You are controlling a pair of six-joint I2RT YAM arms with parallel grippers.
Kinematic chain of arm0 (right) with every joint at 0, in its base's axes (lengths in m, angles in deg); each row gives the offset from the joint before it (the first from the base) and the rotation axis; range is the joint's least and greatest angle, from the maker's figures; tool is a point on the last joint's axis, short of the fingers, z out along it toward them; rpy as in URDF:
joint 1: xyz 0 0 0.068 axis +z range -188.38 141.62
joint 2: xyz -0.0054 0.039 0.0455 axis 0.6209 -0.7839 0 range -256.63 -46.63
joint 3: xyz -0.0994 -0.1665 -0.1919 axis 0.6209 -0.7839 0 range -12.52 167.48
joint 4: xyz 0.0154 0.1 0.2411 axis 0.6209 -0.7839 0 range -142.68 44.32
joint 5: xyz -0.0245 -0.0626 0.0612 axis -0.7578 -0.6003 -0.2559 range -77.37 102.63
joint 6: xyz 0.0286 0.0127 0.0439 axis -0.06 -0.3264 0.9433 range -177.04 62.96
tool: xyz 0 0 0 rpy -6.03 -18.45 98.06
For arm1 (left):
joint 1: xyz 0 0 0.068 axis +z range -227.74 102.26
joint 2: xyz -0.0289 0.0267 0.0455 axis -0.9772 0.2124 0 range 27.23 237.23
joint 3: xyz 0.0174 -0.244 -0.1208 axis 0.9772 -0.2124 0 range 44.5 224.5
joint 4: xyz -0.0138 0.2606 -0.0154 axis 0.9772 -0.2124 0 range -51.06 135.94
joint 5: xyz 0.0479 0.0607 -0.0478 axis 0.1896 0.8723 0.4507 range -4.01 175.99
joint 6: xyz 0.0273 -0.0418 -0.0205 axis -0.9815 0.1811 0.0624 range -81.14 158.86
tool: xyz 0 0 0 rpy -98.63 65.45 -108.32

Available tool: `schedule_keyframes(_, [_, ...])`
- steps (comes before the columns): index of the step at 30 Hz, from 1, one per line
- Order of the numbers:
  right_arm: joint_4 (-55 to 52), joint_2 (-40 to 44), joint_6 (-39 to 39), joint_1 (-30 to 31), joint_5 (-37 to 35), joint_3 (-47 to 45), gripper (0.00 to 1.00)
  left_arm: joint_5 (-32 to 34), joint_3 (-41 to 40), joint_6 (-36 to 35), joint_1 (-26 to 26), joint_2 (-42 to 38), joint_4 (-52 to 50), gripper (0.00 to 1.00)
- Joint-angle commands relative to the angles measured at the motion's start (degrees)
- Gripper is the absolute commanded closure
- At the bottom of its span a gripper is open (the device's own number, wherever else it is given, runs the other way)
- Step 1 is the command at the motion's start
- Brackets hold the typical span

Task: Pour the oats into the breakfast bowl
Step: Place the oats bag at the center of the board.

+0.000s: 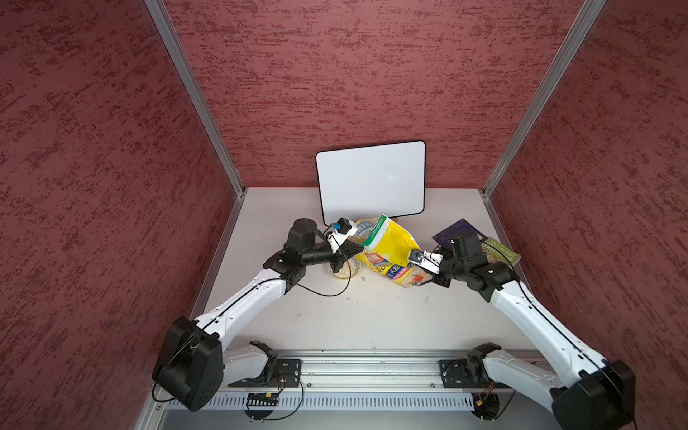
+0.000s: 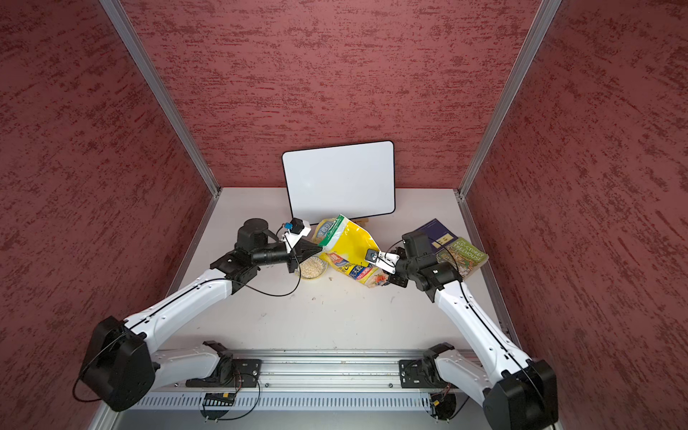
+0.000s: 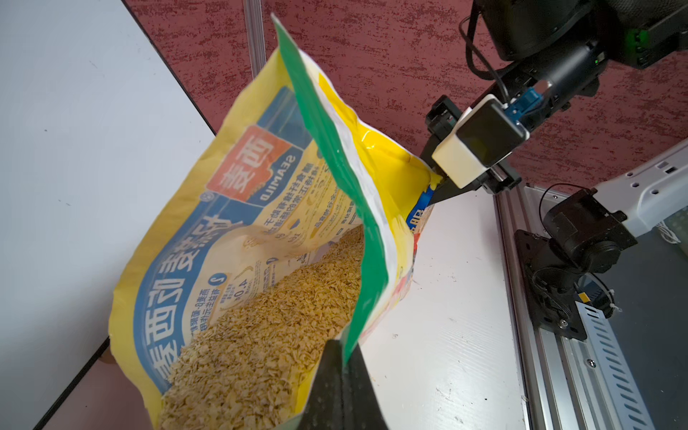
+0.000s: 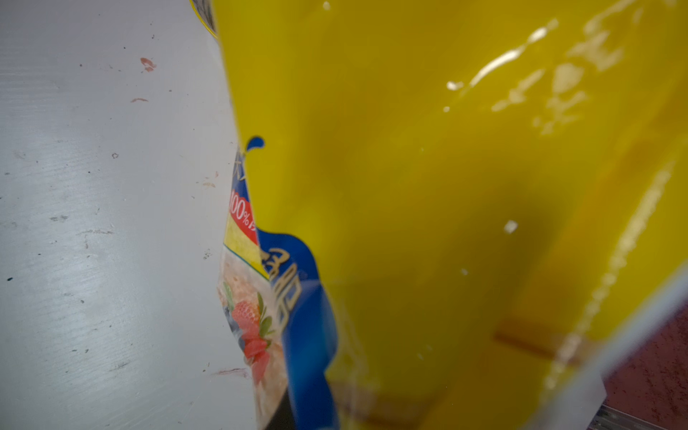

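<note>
The bowl (image 1: pixel 344 268) already has oats in it, and the tabletop is under the pouch's base (image 1: pixel 404 289). My right gripper should go down to the tabletop next, set the pouch upright, and then release it.
The oats pouch (image 1: pixel 391 247) (image 2: pixel 353 244), yellow with a green top strip, leans tilted on the table between both arms, its mouth open toward the left. Pale oats (image 3: pixel 260 335) fill its inside. My left gripper (image 1: pixel 360 247) (image 3: pixel 344 353) is shut on the green strip at the mouth. Shut on the pouch's lower side edge is my right gripper (image 1: pixel 419 266) (image 2: pixel 380 266); the right wrist view is filled by yellow pouch (image 4: pixel 446 186). The breakfast bowl (image 1: pixel 344 268) (image 2: pixel 312 267) sits below the left gripper, holding oats, partly hidden by the fingers.
A white board (image 1: pixel 372 182) leans on the back wall behind the pouch. A green book (image 1: pixel 500 255) and a dark blue book (image 1: pixel 459 229) lie at the right, under the right arm. A few oat crumbs (image 1: pixel 363 277) dot the table (image 1: pixel 372 316).
</note>
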Motion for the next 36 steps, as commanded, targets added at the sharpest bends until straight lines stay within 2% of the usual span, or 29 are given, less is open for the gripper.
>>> schedule_keyframes(1, [9.8, 1.0, 5.4, -2.3, 4.6, -0.8, 1.00, 3.2, 5.1, -4.2, -3.0, -1.8, -4.5, 1.00])
schedule_keyframes(4, [12.2, -0.1, 6.7, -3.3, 5.6, -2.9, 1.00, 5.9, 9.5, -6.8, -6.3, -1.1, -9.3, 1.00])
schedule_keyframes(7, [19.1, 0.2, 8.7, -4.0, 5.9, -6.8, 1.00, 8.4, 12.9, -9.2, -8.9, -0.6, -12.2, 1.00])
schedule_keyframes(15, [31.4, -4.5, 13.1, -4.1, 8.0, -12.1, 1.00, 12.3, 19.0, -13.4, -13.4, 2.4, -16.8, 1.00])
schedule_keyframes(17, [34.1, -5.8, 14.2, -4.0, 8.4, -13.4, 0.96, 12.9, 19.5, -13.7, -14.0, 2.9, -17.3, 1.00])
schedule_keyframes(20, [36.2, -7.3, 14.4, -4.0, 7.8, -15.0, 0.82, 13.4, 19.6, -13.8, -14.7, 3.3, -16.9, 1.00])
schedule_keyframes(30, [36.8, -3.6, 14.3, -4.0, 7.2, -15.5, 0.51, 14.3, 20.2, -14.7, -15.0, 4.8, -17.5, 1.00])
schedule_keyframes(33, [35.8, -1.7, 15.3, -4.3, 7.9, -14.9, 0.35, 14.4, 20.2, -15.1, -15.0, 5.1, -17.6, 1.00])
schedule_keyframes(36, [30.7, -0.4, 16.0, -5.6, 11.7, -12.0, 0.22, 14.1, 20.2, -15.5, -15.1, 5.6, -17.5, 1.00])
